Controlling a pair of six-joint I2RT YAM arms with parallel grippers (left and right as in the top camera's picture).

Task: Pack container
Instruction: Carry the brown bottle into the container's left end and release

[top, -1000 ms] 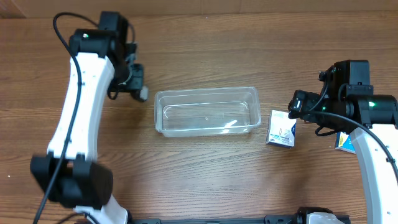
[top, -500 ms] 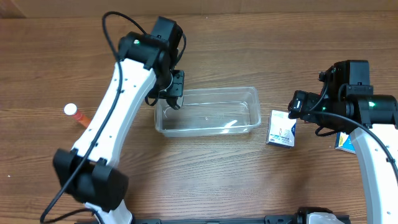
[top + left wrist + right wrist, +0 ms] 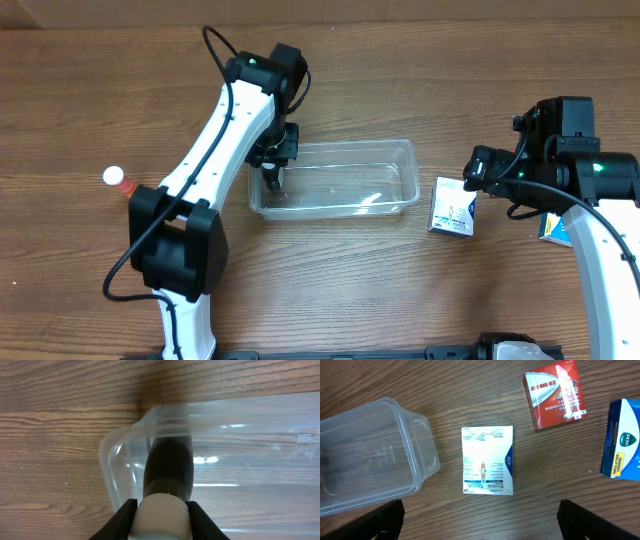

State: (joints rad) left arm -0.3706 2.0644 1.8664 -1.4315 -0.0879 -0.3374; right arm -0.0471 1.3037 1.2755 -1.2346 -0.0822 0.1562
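The dark bottle [image 3: 168, 465] already points down inside the container, so my left gripper should next go down and release it on the bottom of the container's corner below the gripper.
The container [image 3: 402, 147] is a clear, shallow tub at the table's middle. My left gripper [image 3: 275, 168] hangs over its left end, shut on a dark bottle with a white cap. In the left wrist view the left gripper [image 3: 161, 517] has both jaws pressed on the white cap [image 3: 162, 507]. The dark bottle [image 3: 168, 465] points down inside the container's rounded corner [image 3: 112, 455]. My right gripper [image 3: 478, 170] is open and empty, above a white box [image 3: 453, 208] just right of the container. In the right wrist view the right gripper [image 3: 480, 522] is spread wide below the white box [image 3: 487, 460].
A red box [image 3: 555, 392] and a blue box [image 3: 622, 440] lie to the right of the white box. The blue box shows partly under the right arm [image 3: 553, 230]. An orange tube with a white cap [image 3: 118, 180] lies on the table far left.
My left arm has swung right, from left of the container to over its left end, carrying the bottle. The orange tube is now uncovered. The right arm has not moved.
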